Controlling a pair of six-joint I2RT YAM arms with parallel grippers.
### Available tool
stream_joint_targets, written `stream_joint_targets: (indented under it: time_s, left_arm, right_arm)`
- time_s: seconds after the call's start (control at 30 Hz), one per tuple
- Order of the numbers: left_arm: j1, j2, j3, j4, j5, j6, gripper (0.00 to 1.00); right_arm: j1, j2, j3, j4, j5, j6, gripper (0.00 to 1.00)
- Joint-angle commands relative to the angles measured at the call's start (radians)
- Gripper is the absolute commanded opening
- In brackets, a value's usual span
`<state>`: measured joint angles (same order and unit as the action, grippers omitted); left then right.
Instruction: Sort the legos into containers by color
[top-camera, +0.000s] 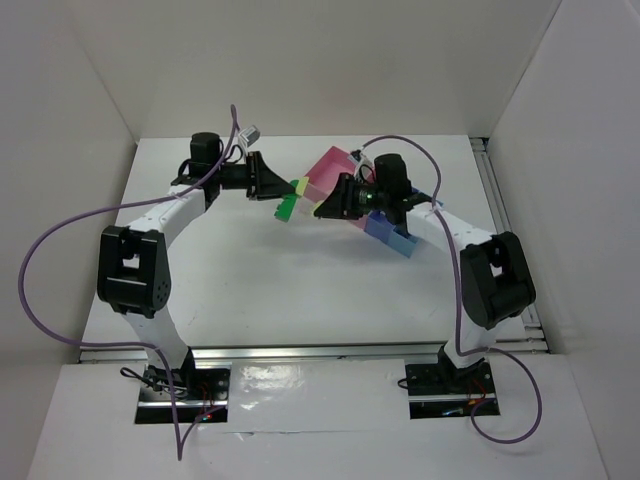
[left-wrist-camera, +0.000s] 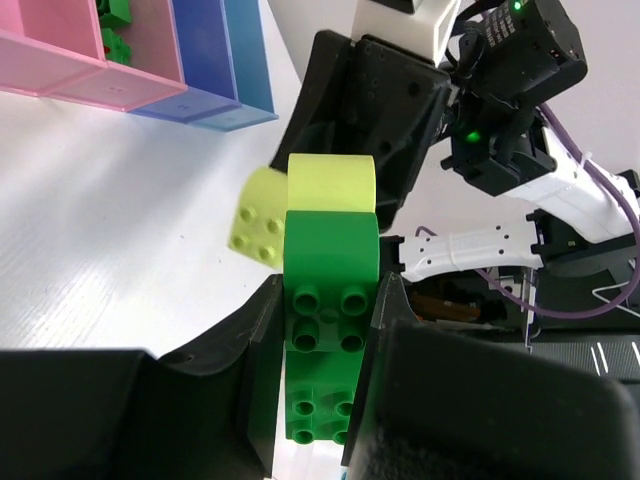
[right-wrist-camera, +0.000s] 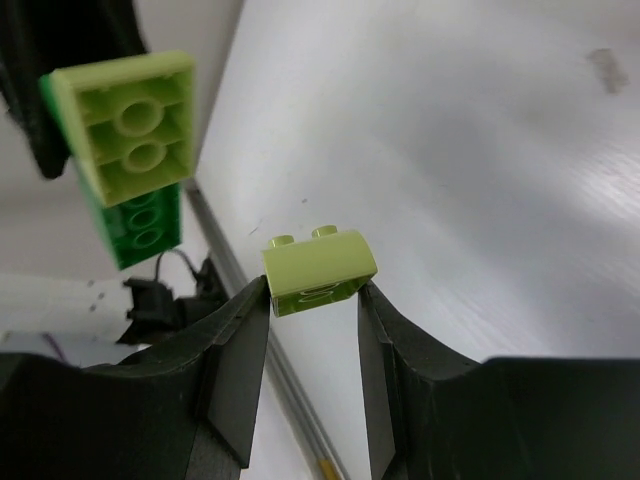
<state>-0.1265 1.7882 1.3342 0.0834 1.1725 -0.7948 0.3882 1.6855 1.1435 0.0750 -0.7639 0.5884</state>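
The right gripper will move outward next and tip down over the far pink tray (top-camera: 334, 166) to release its lego, as that lego is already apart from the stack in the left gripper.
My left gripper (left-wrist-camera: 325, 290) is shut on a stack of bright green legos (left-wrist-camera: 330, 262) capped by a pale yellow-green lego (left-wrist-camera: 332, 182), held above the table. My right gripper (right-wrist-camera: 313, 290) is shut on a single pale yellow-green lego (right-wrist-camera: 318, 268) at its fingertips, right beside that stack; this lego also shows in the left wrist view (left-wrist-camera: 256, 228). In the top view the two grippers (top-camera: 278, 190) (top-camera: 322, 208) meet at mid-table in front of the containers, with the stack (top-camera: 290, 205) between them. The pink trays (left-wrist-camera: 50, 70) hold green legos (left-wrist-camera: 116, 14); the blue trays (left-wrist-camera: 215, 70) adjoin them.
The row of trays lies diagonally at back right, pink end (top-camera: 330, 165) far, blue end (top-camera: 395, 240) near, partly under the right arm. White walls close the table in on three sides. A metal rail (top-camera: 505, 220) runs along the right edge.
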Motion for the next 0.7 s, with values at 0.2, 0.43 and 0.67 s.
stream_joint_targets:
  time_s: [0.2,0.43,0.67]
  left_arm:
    - [0.028,-0.027,0.016,-0.111,-0.051,0.084,0.0]
    - [0.037,-0.046,0.003,-0.189,-0.102,0.151,0.0]
    - [0.019,-0.035,0.005,-0.175,-0.113,0.141,0.0]
  right_arm:
    - [-0.002,0.155,0.404,-0.347,0.593,-0.163,0.24]
    - [-0.034,0.471,0.757,-0.483,0.727,-0.196,0.33]
    - [-0.034,0.501,0.843,-0.512,0.703,-0.206,0.82]
